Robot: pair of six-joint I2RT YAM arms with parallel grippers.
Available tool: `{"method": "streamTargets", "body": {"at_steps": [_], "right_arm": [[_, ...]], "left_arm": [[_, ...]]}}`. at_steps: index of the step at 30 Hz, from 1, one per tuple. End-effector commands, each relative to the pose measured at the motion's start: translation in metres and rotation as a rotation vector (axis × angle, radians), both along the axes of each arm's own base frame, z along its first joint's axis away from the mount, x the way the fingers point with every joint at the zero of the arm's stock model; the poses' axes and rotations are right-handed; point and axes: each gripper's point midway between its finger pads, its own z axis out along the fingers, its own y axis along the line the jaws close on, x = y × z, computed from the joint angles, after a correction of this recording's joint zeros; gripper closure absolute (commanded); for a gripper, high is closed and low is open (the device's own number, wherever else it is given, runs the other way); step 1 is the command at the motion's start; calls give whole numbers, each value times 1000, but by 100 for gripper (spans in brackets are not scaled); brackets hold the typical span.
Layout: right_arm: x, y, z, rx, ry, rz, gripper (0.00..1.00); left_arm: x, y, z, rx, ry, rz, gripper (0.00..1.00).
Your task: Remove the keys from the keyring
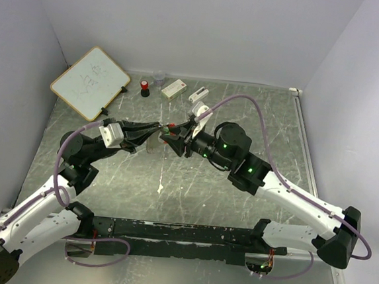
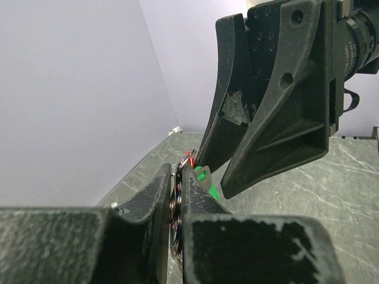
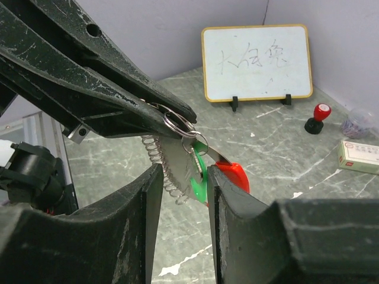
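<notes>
The right gripper will first move toward the left gripper to get farther over the green key (image 1: 165, 130) (image 3: 200, 179).
My left gripper (image 1: 156, 130) is shut on the keyring (image 2: 175, 198), a thin silvery ring pinched between its fingertips above the table. In the right wrist view the keyring (image 3: 177, 125) sticks out of the left fingers (image 3: 89, 77), with a wire coil (image 3: 159, 163) hanging from it. The green key (image 3: 199, 176) and the red key (image 3: 233, 173) also dangle from it. My right gripper (image 3: 183, 177) is open, its jaws either side of the green key, the red key behind the right finger. In the left wrist view the right fingers (image 2: 278, 118) loom over the green key (image 2: 204, 176).
A whiteboard (image 1: 90, 82) stands at the back left. Along the back wall sit a red-and-black cylinder (image 1: 144, 87), a clear cup (image 1: 158, 78) and two white blocks (image 1: 174, 88) (image 1: 198, 94). The side walls close in the table.
</notes>
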Motion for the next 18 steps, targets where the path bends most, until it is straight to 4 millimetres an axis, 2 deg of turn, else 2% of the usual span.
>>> {"method": "streamTargets", "body": {"at_steps": [1, 6, 18], "right_arm": [[-2, 3, 1, 23, 10, 10, 65], [-2, -1, -11, 9, 27, -4, 65], [-3, 0, -11, 17, 23, 0, 66]], "left_arm": [[-9, 5, 21, -46, -73, -1, 93], [-10, 5, 25, -48, -82, -3, 93], [-13, 6, 26, -52, -81, -9, 93]]}}
